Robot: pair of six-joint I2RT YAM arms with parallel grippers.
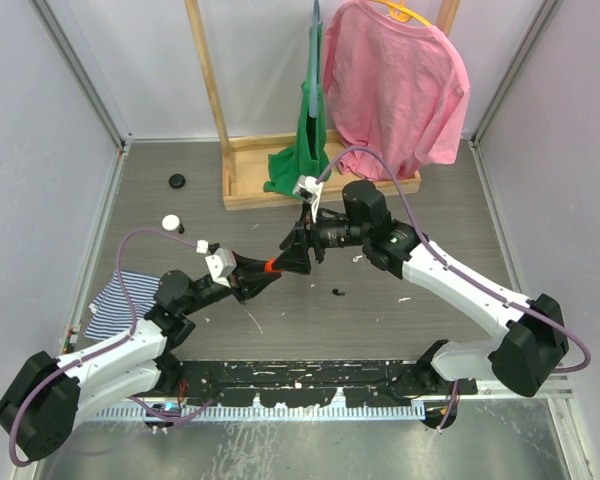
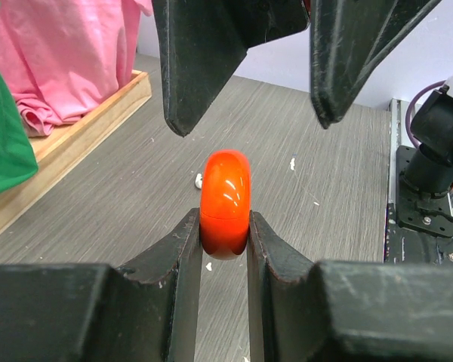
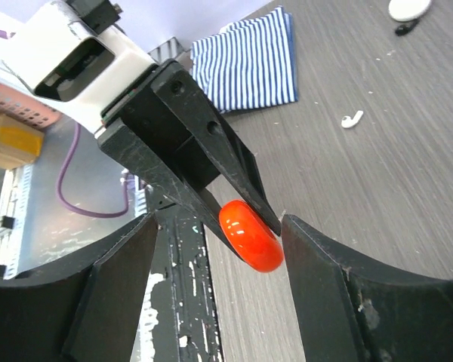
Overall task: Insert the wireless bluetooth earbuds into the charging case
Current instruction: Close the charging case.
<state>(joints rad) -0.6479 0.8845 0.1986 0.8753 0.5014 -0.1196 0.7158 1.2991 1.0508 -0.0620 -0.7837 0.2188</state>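
Note:
I need to carry the case in my left gripper outward and down to the clear tabletop before the wooden rack (image 2: 109, 204) next. I will release it there.
My left gripper (image 1: 267, 268) is shut on a glossy red-orange charging case (image 1: 271, 266), closed, held above the table. The case sits between the fingertips in the left wrist view (image 2: 226, 204). My right gripper (image 1: 292, 255) is open, with its jaws either side of the case (image 3: 251, 235) and not touching it. In the left wrist view its fingers (image 2: 189, 90) hang just beyond the case. One small white earbud (image 3: 352, 119) lies on the table near the striped cloth. Another small white earbud-like piece (image 2: 198, 180) lies on the table past the case.
A wooden rack (image 1: 280, 185) at the back holds a pink shirt (image 1: 395, 80) and a green cloth (image 1: 305, 150). A striped cloth (image 1: 115, 300) lies at the left. A white disc (image 1: 170, 222), a black disc (image 1: 176, 181) and a small black piece (image 1: 338, 292) lie on the table.

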